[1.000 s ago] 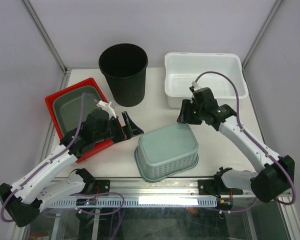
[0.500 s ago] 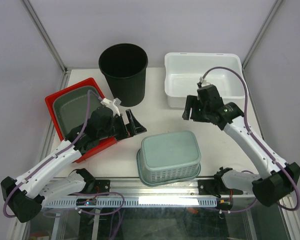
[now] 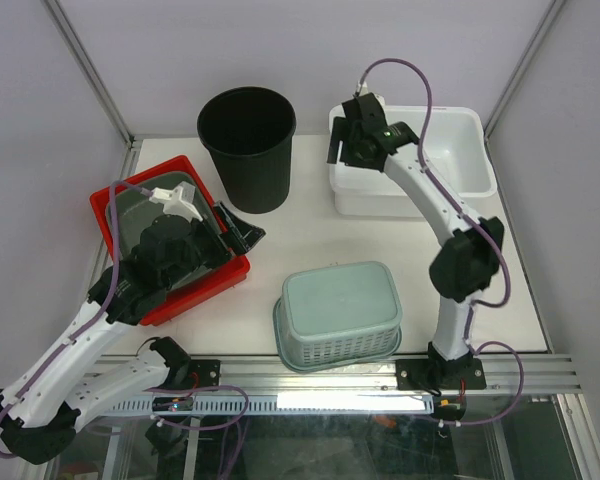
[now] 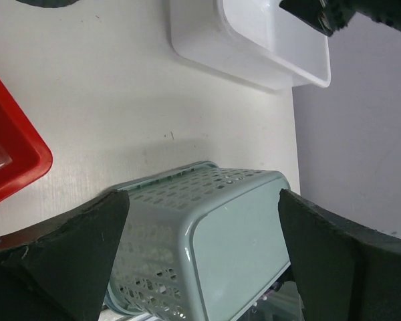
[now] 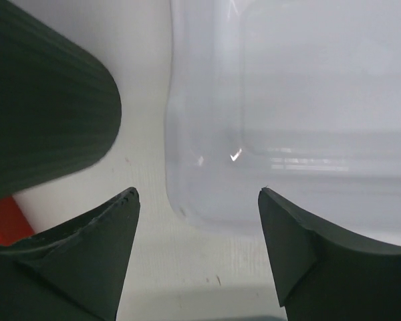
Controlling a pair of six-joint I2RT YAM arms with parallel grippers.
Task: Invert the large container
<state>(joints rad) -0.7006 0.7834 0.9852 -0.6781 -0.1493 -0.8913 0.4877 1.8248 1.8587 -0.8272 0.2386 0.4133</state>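
Note:
The white tub stands open side up, so I need to lower my right gripper outward onto the tub's bucket-side rim (image 5: 172,90), which is below its open fingers.
The large container is a pale green perforated basket (image 3: 338,315). It rests upside down on the table near the front edge, flat bottom up. It also shows in the left wrist view (image 4: 240,247). My left gripper (image 3: 238,226) is open and empty, up to the left of the basket, over the edge of the red tray; its view (image 4: 202,200) looks down on the basket. My right gripper (image 3: 352,146) is open and empty, far from the basket, at the left end of the white tub; in its own view (image 5: 197,194) nothing sits between the jaws.
A white tub (image 3: 410,112) stands at the back right, also in the wrist views (image 5: 287,100) (image 4: 267,40). A black bucket (image 3: 247,145) (image 5: 40,100) stands at the back centre. A red tray (image 3: 195,290) holding a grey-green bin (image 3: 140,210) lies at the left.
The basket tipped from a tilt to lie flat, upside down. My right arm swung back and up to the white tub. My left arm drew back left over the red tray.

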